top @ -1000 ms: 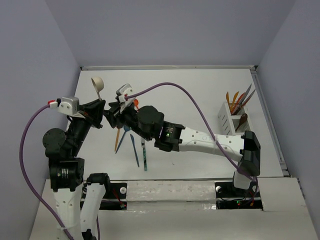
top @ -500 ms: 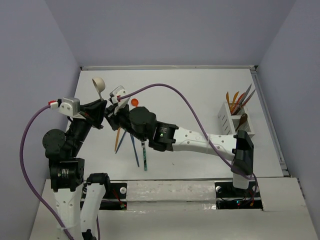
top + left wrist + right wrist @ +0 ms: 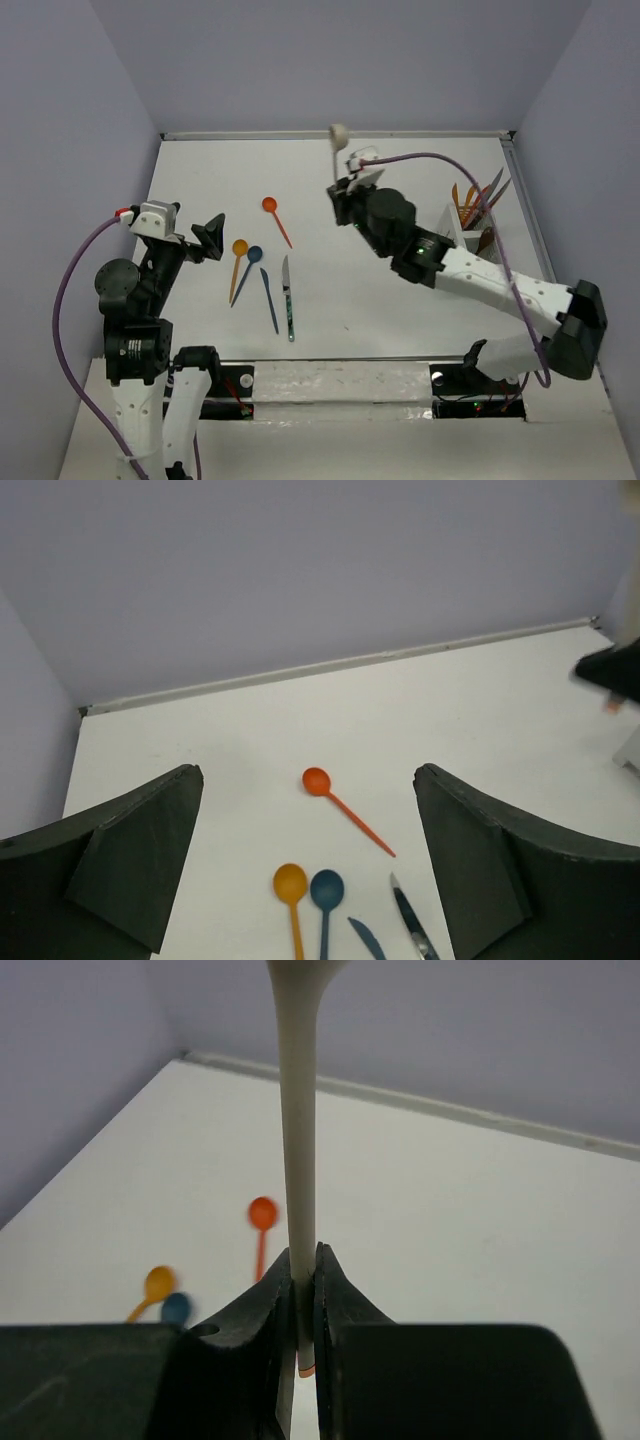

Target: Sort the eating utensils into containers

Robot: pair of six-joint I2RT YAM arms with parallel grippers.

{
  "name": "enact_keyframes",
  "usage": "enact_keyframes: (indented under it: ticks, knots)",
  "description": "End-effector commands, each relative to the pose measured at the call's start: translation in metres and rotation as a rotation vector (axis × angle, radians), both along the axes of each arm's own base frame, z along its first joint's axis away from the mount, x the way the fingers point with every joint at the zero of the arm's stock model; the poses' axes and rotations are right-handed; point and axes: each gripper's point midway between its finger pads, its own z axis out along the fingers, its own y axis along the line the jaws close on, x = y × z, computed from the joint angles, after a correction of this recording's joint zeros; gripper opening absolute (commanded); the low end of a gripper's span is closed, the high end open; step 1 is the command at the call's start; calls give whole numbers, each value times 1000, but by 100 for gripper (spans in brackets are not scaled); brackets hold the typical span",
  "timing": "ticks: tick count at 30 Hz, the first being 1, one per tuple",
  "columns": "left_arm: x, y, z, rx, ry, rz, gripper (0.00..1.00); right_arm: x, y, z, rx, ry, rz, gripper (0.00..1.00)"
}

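A brown spoon stands in the container's near section (image 3: 485,244), so the robot's right gripper will next go to the right in the top view, come down over it and let go.
My right gripper (image 3: 346,189) is shut on the handle of a beige spoon (image 3: 338,135), which stands upright above the back middle of the table; its jaws pinch the spoon's handle (image 3: 298,1110). My left gripper (image 3: 205,240) is open and holds nothing, and its fingers (image 3: 135,865) frame the loose utensils. On the table lie an orange-red spoon (image 3: 275,216), a yellow-orange spoon (image 3: 237,262), a blue spoon (image 3: 252,262), a blue knife (image 3: 269,298) and a dark knife (image 3: 288,300). The white container (image 3: 456,243) at the right holds several utensils.
A raised rail (image 3: 335,134) runs along the table's far edge and another down the right side (image 3: 540,250). Purple cables arc over both arms. The right arm's elbow (image 3: 575,330) hangs over the near right corner.
The beige spoon passed from my left gripper to my right one. The left jaws opened and stayed almost in place. The right arm swung right with the spoon, uncovering the utensils.
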Motion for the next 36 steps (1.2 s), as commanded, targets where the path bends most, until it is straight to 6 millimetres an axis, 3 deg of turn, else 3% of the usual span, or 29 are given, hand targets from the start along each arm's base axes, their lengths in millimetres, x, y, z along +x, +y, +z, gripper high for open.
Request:
enact_keyframes:
  ticks: [1, 2, 3, 4, 5, 7, 9, 15, 18, 22, 26, 31, 32, 36]
  knots:
    - [7, 13, -27, 113, 18, 58, 99, 25, -171, 45, 147, -117, -395, 0]
    - [8, 13, -35, 119, 24, 55, 99, 26, -196, 42, 144, -127, -452, 0]
    - [9, 14, -37, 124, 24, 61, 99, 27, -220, 22, 113, -116, -504, 0]
    - [10, 14, -39, 129, 23, 60, 99, 27, -238, 19, 113, -127, -529, 0]
    - [10, 13, -42, 137, 21, 53, 99, 27, -277, 26, 135, -159, -616, 0]
    - [10, 10, -45, 142, 20, 37, 99, 30, -302, 4, 110, -149, -672, 0]
    - [10, 7, -50, 146, 27, 18, 99, 38, -325, 0, 94, -172, -714, 0]
    - [8, 5, -55, 159, 27, 3, 99, 73, -361, -39, 31, -85, -787, 0]
    - [7, 5, -55, 161, 24, 0, 99, 74, -360, -43, 56, -73, -777, 0]
    - [8, 1, -60, 160, 34, -21, 99, 59, -367, -29, 110, -118, -808, 0]
    - [10, 2, -62, 161, 41, -18, 99, 30, -390, -50, 137, -23, -946, 0]
    - [10, 2, -61, 164, 39, -19, 99, 0, -395, -83, 156, 75, -983, 0]
    - [10, 1, -61, 163, 39, -24, 99, -8, -401, -98, 133, 108, -1015, 0]
    - [9, 1, -60, 163, 36, -22, 99, -20, -404, -109, 188, 94, -1037, 0]
